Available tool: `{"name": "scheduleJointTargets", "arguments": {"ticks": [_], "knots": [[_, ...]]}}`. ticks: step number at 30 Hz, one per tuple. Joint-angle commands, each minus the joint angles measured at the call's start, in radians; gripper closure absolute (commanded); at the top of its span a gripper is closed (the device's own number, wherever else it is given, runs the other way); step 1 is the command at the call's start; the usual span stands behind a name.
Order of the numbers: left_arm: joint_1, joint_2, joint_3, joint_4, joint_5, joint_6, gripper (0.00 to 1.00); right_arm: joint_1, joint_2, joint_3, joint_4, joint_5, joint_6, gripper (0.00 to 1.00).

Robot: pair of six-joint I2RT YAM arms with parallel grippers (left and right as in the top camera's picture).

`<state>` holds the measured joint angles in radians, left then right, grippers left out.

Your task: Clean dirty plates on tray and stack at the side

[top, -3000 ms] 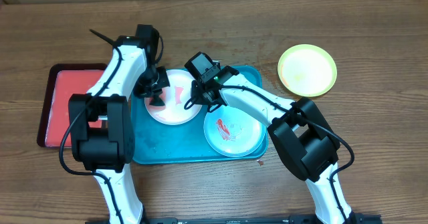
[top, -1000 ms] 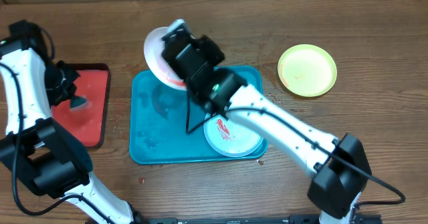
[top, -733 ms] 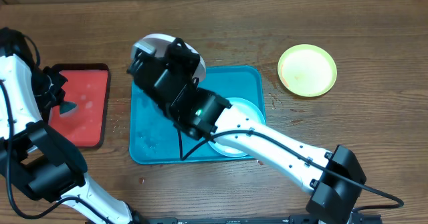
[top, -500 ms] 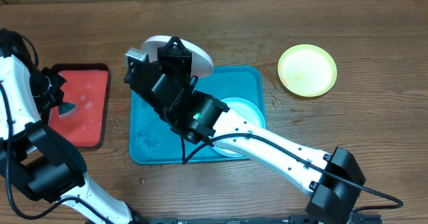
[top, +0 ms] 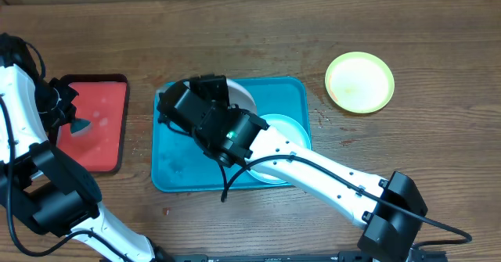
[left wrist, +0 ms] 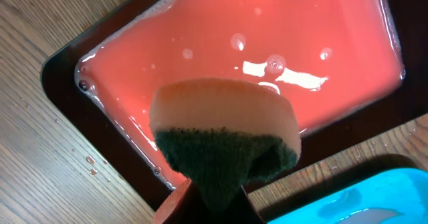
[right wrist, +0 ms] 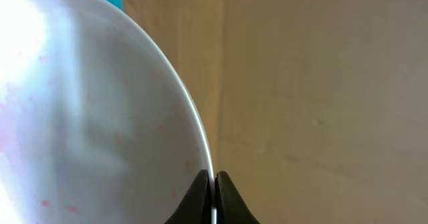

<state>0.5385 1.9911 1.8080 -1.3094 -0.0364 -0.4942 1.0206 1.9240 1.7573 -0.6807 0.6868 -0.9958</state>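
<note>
The yellow-green plate (top: 359,82) is below my right gripper, to its right in the overhead view. My right gripper will swing over next and lower the white plate (top: 239,95) onto it.
My right gripper (top: 210,87) is raised over the back of the teal tray (top: 174,172) and is shut on the rim of the white plate (top: 239,95). In the right wrist view that plate (right wrist: 87,117) stands on edge, with faint red specks, pinched at the gripper (right wrist: 213,196). A mint plate (top: 288,131) lies in the tray, partly hidden by the arm. The yellow-green plate (top: 359,82) rests on the table at the right. My left gripper (top: 69,118) hangs over the red tray and is shut on the dark sponge (left wrist: 224,140).
The red tray (top: 102,129) with a dark rim sits left of the teal tray and holds pinkish water (left wrist: 267,43). Water drops lie on the wood beside it. A corner of the teal tray (left wrist: 374,197) shows in the left wrist view.
The left arm carried the sponge from the white plate to the red tray and has stopped there. The right arm lifted the white plate, turned it and brought it back over the teal tray.
</note>
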Motion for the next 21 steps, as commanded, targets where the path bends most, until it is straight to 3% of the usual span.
{"name": "scheduleJointTargets", "arguments": {"ticks": [1, 5, 8, 10, 15, 21], "knots": [[0.002, -0.022, 0.011, 0.0, 0.015, 0.019, 0.96, -0.019, -0.019, 0.017, 0.095, 0.033, 0.054, 0.96], [0.002, -0.022, 0.011, -0.003, 0.015, 0.019, 0.96, -0.093, -0.024, 0.017, 0.37, 0.251, 0.192, 0.96], [0.002, -0.022, 0.011, -0.003, 0.019, 0.024, 0.96, -0.193, -0.03, 0.017, 0.389, 0.239, 0.361, 0.96], [0.002, -0.022, 0.011, -0.003, 0.031, 0.027, 0.96, -0.28, -0.03, 0.017, 0.308, 0.198, 0.541, 0.96], [0.002, -0.022, 0.011, 0.001, 0.037, 0.027, 0.96, -0.533, -0.029, 0.017, -0.012, -0.237, 0.88, 0.96], [0.002, -0.022, 0.011, 0.004, 0.037, 0.026, 0.96, -0.919, -0.025, 0.016, -0.166, -0.807, 1.157, 0.96]]}}
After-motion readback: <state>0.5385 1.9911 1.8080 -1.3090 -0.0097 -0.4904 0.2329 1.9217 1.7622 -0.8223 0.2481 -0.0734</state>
